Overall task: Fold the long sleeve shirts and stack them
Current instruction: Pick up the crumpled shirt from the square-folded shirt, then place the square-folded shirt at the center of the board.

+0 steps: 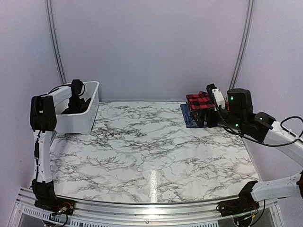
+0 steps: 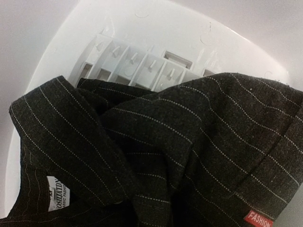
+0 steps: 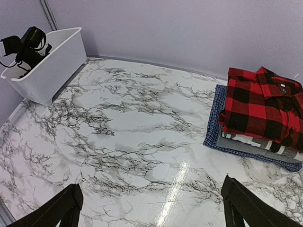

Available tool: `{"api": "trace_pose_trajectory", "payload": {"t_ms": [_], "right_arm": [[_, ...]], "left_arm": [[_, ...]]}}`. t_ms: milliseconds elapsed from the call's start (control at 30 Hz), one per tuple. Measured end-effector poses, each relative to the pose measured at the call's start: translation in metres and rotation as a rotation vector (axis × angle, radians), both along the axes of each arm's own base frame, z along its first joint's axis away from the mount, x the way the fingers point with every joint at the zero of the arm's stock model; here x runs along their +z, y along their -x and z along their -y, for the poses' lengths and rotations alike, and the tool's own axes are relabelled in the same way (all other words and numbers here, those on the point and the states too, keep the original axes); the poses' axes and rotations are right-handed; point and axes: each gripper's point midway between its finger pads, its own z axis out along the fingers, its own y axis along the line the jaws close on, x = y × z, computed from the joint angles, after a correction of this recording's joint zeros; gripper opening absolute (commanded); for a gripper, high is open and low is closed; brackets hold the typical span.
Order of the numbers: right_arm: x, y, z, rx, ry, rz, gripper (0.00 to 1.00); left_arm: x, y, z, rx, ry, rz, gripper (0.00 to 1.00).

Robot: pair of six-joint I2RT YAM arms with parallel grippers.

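The bare middle of the table is to the right of my left gripper in the top view. My left gripper should next lift the shirt, carry it across, lower it and let it go.
The black pinstriped shirt point(image 2: 180, 156) lies crumpled in the white bin point(image 2: 142, 28) and fills the left wrist view. My left gripper point(image 1: 75, 98) reaches down into the bin onto this shirt point(image 1: 79, 107); its fingers are hidden in the cloth. A folded stack stands at the back right: the red-and-black plaid shirt point(image 3: 260, 106) on top, a greyish one point(image 3: 246, 146) under it, the blue checked one point(image 3: 215, 127) at the bottom. My right gripper point(image 3: 151, 208) is open and empty, above the table in front of the stack point(image 1: 198, 101), partly hiding it.
The white bin point(image 1: 80, 124) stands at the back left of the marble table point(image 1: 151, 151). Purple walls close the back and sides. My left arm stands along the table's left edge.
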Motion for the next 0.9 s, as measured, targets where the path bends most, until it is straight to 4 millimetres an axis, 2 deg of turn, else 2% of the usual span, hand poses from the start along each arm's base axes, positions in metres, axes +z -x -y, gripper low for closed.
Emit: {"api": "trace_pose_trajectory", "payload": {"t_ms": [233, 433, 667, 900], "right_arm": [[-0.005, 0.000, -0.003, 0.015, 0.007, -0.013, 0.98], [-0.013, -0.001, -0.008, 0.032, 0.015, -0.038, 0.99], [-0.015, -0.001, -0.010, 0.041, 0.014, -0.045, 0.98], [-0.014, -0.001, -0.010, 0.042, 0.011, -0.042, 0.98]], "left_arm": [[0.012, -0.003, -0.002, -0.015, -0.017, 0.009, 0.00], [0.043, -0.014, -0.001, -0.034, -0.024, 0.076, 0.00], [0.118, -0.018, 0.005, -0.058, -0.024, 0.227, 0.00], [0.220, -0.015, 0.019, -0.092, -0.032, 0.447, 0.00]]}}
